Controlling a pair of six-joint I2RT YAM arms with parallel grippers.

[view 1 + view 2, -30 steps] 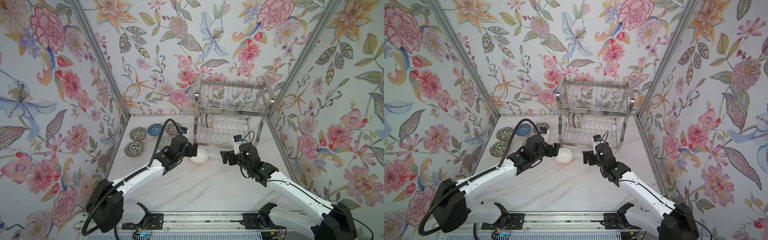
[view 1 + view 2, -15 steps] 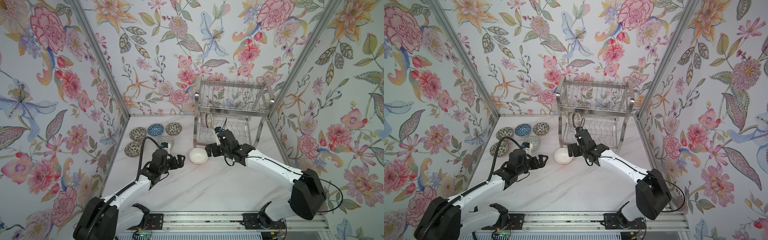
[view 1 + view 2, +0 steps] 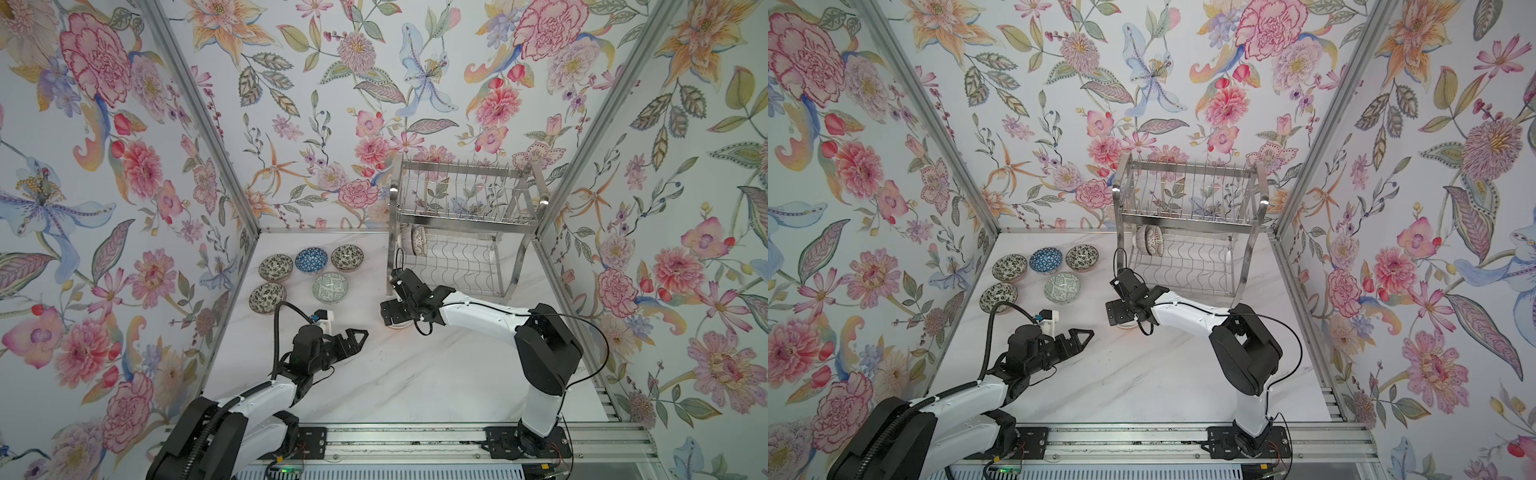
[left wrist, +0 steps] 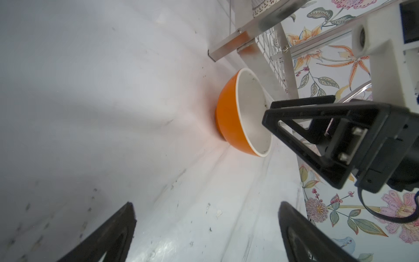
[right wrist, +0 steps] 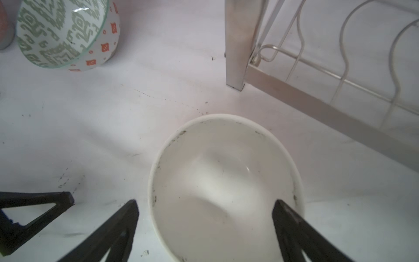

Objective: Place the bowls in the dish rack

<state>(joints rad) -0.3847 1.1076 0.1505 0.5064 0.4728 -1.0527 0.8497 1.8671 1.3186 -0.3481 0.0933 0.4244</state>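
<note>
The right gripper shifts toward the orange bowl's rim facing my left gripper and down to close next. That rim lies below, clear of the rack leg.
An orange bowl [image 4: 229,113] with a plain white inside [image 5: 224,181] stands on the table by the front left leg of the dish rack [image 3: 465,195]. My right gripper [image 5: 205,204] hangs open over this bowl, one finger inside it and the other outside its rim; in both top views the gripper [image 3: 391,318] hides most of it. My left gripper [image 3: 359,334] is open and empty, a short way left of the bowl. Several patterned bowls [image 3: 311,259] sit upright at the back left, including a green one [image 5: 61,31]. Two bowls [image 3: 417,240] stand on edge in the rack's lower tier.
The steel rack leg [image 5: 235,45] and the lower wire tier [image 5: 344,68] stand close behind the orange bowl. Flowered walls [image 3: 124,208] close in the white marble table [image 3: 395,386] on three sides. A rail [image 3: 395,440] with both arm bases runs along the front.
My left gripper has pulled back from the orange bowl toward the front left. My right arm has swung in from the right and lowered its gripper over the bowl.
</note>
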